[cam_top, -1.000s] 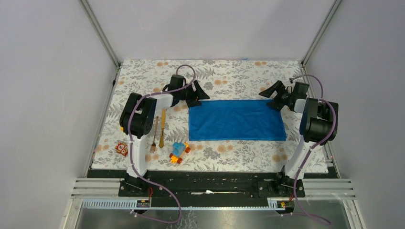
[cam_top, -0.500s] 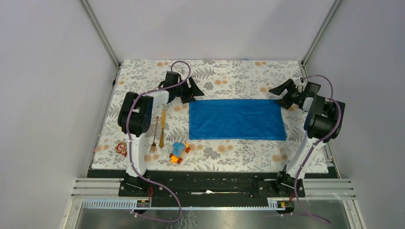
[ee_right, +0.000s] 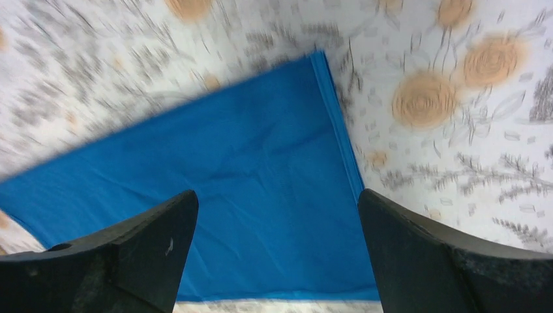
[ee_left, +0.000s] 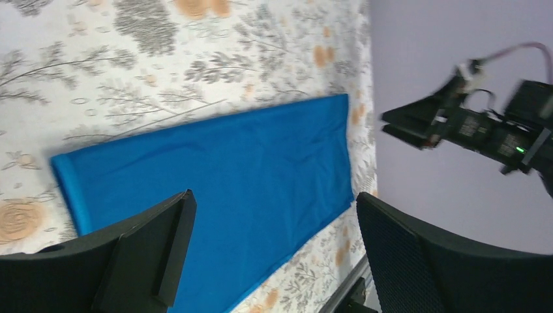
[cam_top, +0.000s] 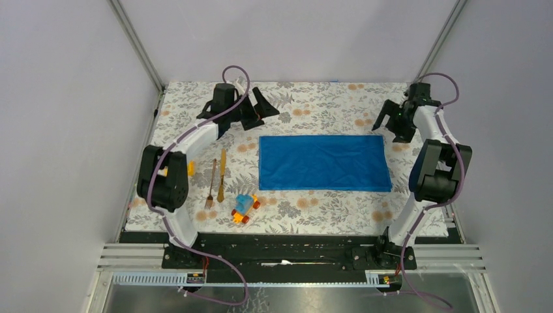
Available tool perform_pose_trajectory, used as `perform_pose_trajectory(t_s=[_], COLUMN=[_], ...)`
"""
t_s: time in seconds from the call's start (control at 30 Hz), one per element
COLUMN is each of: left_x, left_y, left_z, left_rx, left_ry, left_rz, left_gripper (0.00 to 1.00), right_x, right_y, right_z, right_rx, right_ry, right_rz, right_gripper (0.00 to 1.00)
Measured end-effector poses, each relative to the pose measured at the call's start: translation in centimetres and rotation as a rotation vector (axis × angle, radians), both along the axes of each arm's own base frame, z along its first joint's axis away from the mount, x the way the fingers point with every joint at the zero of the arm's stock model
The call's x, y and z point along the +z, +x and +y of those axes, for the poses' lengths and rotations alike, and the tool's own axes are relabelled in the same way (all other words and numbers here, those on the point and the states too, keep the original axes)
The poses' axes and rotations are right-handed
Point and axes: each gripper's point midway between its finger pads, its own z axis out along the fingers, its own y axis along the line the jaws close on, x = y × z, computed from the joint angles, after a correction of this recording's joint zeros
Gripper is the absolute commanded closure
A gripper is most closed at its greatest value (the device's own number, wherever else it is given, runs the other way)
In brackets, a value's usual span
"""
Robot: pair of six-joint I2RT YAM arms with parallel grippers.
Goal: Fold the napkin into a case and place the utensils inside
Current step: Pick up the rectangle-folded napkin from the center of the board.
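The napkin's nearest short edge lies flat. I need to bring my open right gripper back and down astride the middle of that edge (cam_top: pixel 386 160) (ee_right: pixel 349 156) to pinch a fold.
The blue napkin (cam_top: pixel 324 163) lies flat as a folded rectangle in the middle of the floral cloth; it also shows in the left wrist view (ee_left: pixel 215 182) and the right wrist view (ee_right: pixel 215 195). The golden fork (cam_top: pixel 210 185) and knife (cam_top: pixel 221 175) lie side by side to its left. My left gripper (cam_top: pixel 264 111) is open and empty, above the cloth behind the napkin's far left corner. My right gripper (cam_top: pixel 390 127) is open and empty, above the cloth by the napkin's far right corner.
A blue-and-orange toy car (cam_top: pixel 244 208) sits near the front, left of the napkin. A yellow block (cam_top: pixel 190 168) peeks out beside the left arm. Grey walls stand on the left, right and back. The table's front edge has a black rail (cam_top: pixel 287 244).
Both grippers have drawn back and up from the napkin's far corners, the left towards the back left, the right towards the back right. The napkin stays flat.
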Motion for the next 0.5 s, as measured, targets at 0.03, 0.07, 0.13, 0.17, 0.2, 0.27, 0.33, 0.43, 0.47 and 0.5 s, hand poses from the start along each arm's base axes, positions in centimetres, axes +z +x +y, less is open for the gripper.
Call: perform_pose_trajectory(t_s=[0.03,0.07,0.13,0.17,0.2,0.27,0.33,0.43,0.47,0.5], left_x=[1.5,2.5,4.0,4.4,4.6,4.4,4.0,3.5,3.5,3.4], left_y=[-0.6,-1.0,-1.9,-2.4,-2.9,-3.9,-4.7,-5.1,-5.1,-5.1], left_z=[-0.3,-0.6,-1.4,-2.0,-2.6,-3.5,-4.3,-4.3,-4.2,-4.1], left_rx=[-0.012,-0.021,-0.051,-0.071,-0.092,-0.131,-0.163,-0.179,-0.179,-0.177], left_ry=[-0.009,-0.014,-0.011,-0.003,0.004,0.023,0.040,0.059,0.062,0.063], left_rz=[-0.035,-0.059,-0.104,-0.123,-0.134,-0.142,-0.142,-0.134,-0.132,-0.131], left_gripper=[0.02,0.03,0.03,0.03,0.03,0.03,0.03,0.03,0.03,0.03], right_x=[-0.2,-0.7,-1.8,-2.3,-2.7,-3.5,-4.4,-5.5,-5.8,-6.1], right_y=[-0.7,-1.8,-3.5,-4.2,-4.9,-5.6,-5.6,-5.8,-6.0,-6.2], right_z=[0.3,0.7,0.8,0.8,0.7,0.5,0.2,-0.1,-0.2,-0.2], right_rx=[0.015,0.044,0.080,0.094,0.108,0.135,0.162,0.194,0.206,0.216], right_ry=[-0.013,-0.026,-0.041,-0.044,-0.049,-0.050,-0.053,-0.061,-0.062,-0.061], right_rz=[0.032,0.083,0.168,0.203,0.240,0.302,0.347,0.398,0.414,0.428], right_gripper=[0.01,0.01,0.01,0.02,0.03,0.04,0.06,0.07,0.08,0.08])
